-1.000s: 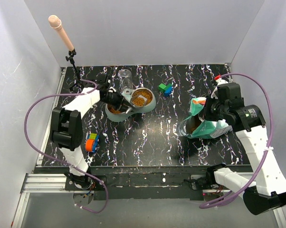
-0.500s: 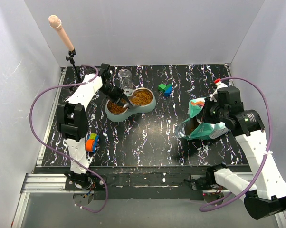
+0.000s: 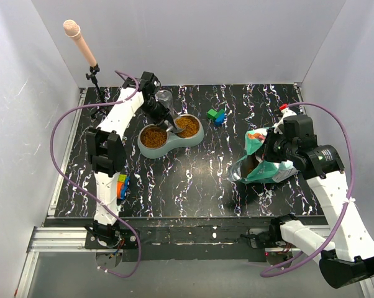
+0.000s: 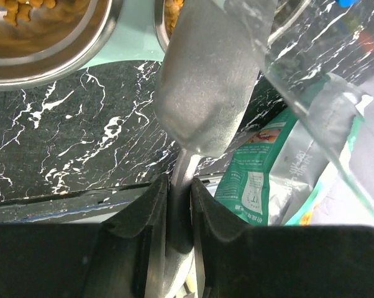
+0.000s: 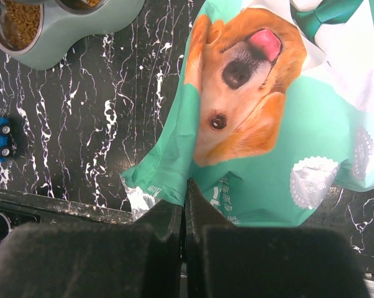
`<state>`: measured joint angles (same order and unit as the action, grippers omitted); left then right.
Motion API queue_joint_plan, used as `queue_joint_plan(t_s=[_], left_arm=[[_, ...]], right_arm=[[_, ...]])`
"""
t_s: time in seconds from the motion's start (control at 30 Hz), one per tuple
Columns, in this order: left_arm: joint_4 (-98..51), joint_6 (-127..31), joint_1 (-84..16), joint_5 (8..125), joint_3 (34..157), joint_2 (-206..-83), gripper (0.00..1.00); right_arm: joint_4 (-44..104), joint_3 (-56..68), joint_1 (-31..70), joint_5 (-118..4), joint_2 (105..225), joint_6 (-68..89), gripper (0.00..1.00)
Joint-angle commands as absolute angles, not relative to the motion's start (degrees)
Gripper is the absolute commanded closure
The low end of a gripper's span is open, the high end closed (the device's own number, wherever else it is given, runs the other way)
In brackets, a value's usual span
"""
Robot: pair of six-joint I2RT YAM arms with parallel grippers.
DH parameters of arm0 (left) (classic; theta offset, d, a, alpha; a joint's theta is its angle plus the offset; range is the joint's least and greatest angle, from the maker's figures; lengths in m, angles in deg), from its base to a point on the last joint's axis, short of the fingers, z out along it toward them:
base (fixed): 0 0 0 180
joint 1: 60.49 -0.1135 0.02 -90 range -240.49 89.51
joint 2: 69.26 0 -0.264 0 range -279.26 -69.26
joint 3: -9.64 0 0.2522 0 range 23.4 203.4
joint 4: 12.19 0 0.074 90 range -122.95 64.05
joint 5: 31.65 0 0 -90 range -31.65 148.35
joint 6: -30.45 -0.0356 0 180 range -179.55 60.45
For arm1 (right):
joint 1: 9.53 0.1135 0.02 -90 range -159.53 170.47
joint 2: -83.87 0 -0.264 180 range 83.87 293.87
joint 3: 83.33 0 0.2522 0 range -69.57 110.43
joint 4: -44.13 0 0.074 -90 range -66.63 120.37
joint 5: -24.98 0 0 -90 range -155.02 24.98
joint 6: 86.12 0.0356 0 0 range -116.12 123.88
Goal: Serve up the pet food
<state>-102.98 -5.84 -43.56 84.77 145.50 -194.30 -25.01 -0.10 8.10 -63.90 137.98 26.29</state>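
Both cups are filled, so the left gripper should next pull back, then lower and let go of the scoop [image 3: 173,128] on bare tabletop below and back by the bowl's near side.
The pet food [image 3: 153,136] fills both steel cups of a pale green double bowl [image 3: 172,144]; it also shows in the left wrist view [image 4: 25,12] and the right wrist view [image 5: 19,25]. My left gripper [image 3: 161,114] is shut on the handle of a metal scoop [image 3: 173,128], which hangs over the bowl's middle. In the left wrist view the scoop [image 4: 202,81] shows its back, so its inside is hidden. My right gripper [image 3: 275,149] is shut on the edge of the teal-and-white dog bag [image 3: 264,162], pinching its rim [image 5: 174,186].
A clear cup [image 3: 164,100] stands just behind the bowl, close to my left wrist. Green and blue blocks [image 3: 216,115] lie at the back middle. A colourful toy [image 3: 120,186] sits front left. A microphone on a stand [image 3: 81,40] stands at the back left corner.
My left arm has stretched back and right, carrying the scoop from over the left cup to the bowl's middle. The left cup's kibble is now uncovered. The right arm holds still.
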Motion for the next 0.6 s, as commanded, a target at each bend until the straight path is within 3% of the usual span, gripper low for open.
queue_joint_plan(t_s=[0.0, 0.57], left_arm=[[-120.3, -3.7, -42.0, 81.2, 148.0, -192.2, 1.0], [-120.3, 5.0, -38.5, 76.7, 144.5, -185.1, 1.0]], right_arm=[[-21.0, -0.1, 7.4, -65.5, 137.4, 26.6, 0.99], [-21.2, -0.1, 7.4, -63.9, 137.2, 26.2, 0.99]])
